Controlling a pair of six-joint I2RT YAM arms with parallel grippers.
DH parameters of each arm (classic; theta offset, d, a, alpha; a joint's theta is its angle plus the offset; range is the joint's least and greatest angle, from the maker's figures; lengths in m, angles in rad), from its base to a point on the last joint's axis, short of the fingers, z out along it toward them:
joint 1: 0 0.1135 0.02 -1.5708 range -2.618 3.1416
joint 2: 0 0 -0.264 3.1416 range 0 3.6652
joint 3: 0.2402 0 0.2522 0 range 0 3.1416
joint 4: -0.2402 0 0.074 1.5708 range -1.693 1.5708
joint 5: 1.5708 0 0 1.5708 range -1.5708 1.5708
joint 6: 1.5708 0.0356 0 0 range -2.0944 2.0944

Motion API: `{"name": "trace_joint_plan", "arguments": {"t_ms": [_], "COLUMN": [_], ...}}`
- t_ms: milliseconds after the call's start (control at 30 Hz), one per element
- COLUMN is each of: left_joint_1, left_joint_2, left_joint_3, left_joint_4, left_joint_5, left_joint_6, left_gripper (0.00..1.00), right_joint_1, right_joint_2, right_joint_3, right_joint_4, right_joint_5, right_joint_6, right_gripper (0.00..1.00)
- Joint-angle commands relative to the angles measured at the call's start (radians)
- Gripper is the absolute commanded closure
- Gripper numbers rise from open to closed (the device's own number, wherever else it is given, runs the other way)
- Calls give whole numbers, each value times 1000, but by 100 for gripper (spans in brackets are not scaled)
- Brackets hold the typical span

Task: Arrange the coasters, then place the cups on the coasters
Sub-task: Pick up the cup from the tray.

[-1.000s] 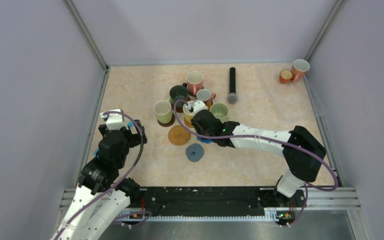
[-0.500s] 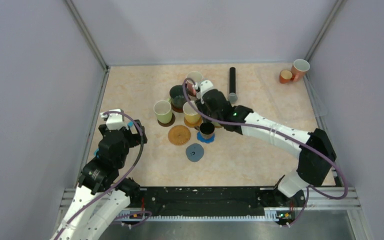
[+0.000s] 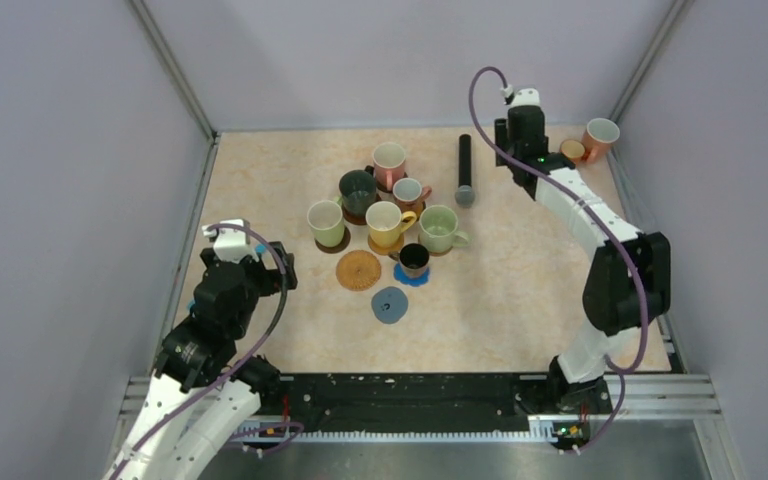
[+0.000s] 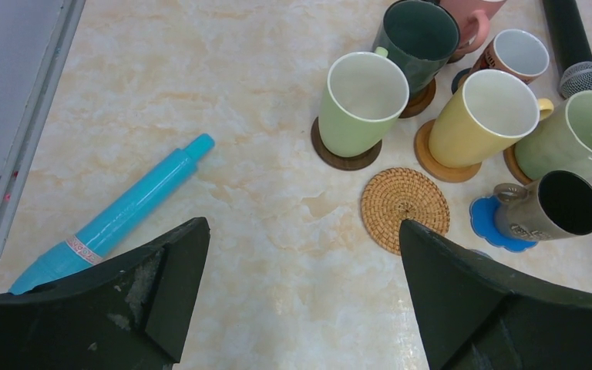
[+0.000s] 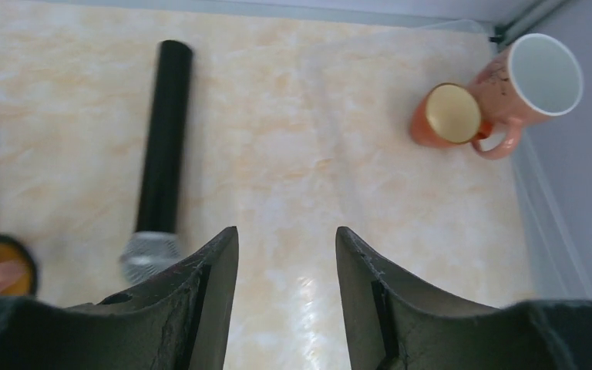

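Note:
Below my right gripper, to the right in the top view, sits the small orange cup (image 5: pixel 447 116), so I will cross down onto its rim clear of the pink cup.
Several cups cluster mid-table. A pale green cup (image 3: pixel 325 222), a yellow cup (image 3: pixel 385 222), a dark green cup (image 3: pixel 357 188), a pink cup (image 3: pixel 388 160) and a second pale green cup (image 3: pixel 440 228) each stand on a round coaster. The dark brown cup (image 3: pixel 414 259) stands on the blue flower coaster (image 4: pixel 484 223). A woven tan coaster (image 3: pixel 359 270) and a grey-blue coaster (image 3: pixel 390 304) lie bare. A pink cup (image 5: pixel 536 81) and a small orange cup (image 5: pixel 447 116) sit at the back right. My right gripper (image 5: pixel 287 239) hangs open and holds nothing beside them. My left gripper (image 4: pixel 302 227) stands open near the front left.
A long black cylinder with a grey tip (image 3: pixel 465 168) lies between the cup cluster and my right gripper. A thick blue bottle-like object (image 4: pixel 123 212) lies by the left wall, close to my left gripper. Grey walls enclose the table (image 3: pixel 520 280) on three sides.
My right arm left the dark brown cup on the blue flower coaster, swung away to the back right, and its jaws widened. The left arm has not moved.

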Motion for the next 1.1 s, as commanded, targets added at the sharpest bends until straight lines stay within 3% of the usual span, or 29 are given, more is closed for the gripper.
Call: {"name": "trace_joint_plan", "arguments": {"t_ms": [0, 267, 567, 1067], "left_joint_1": [-2, -2, -2, 1], "left_joint_2": [19, 6, 32, 53], "left_joint_3": [19, 17, 17, 21], "left_joint_4": [42, 38, 48, 33], "left_joint_5": [47, 3, -24, -73], "left_joint_6": [12, 9, 14, 10], "left_gripper": [1, 1, 1, 1], "right_joint_1": [-108, -269, -313, -382], "right_joint_2": [124, 479, 710, 759], "right_joint_3": [104, 484, 776, 716], "right_joint_4": [82, -9, -75, -89], "right_joint_5": [27, 23, 6, -36], "right_joint_6": [-71, -88, -141, -85], "right_gripper": [48, 45, 49, 56]}}
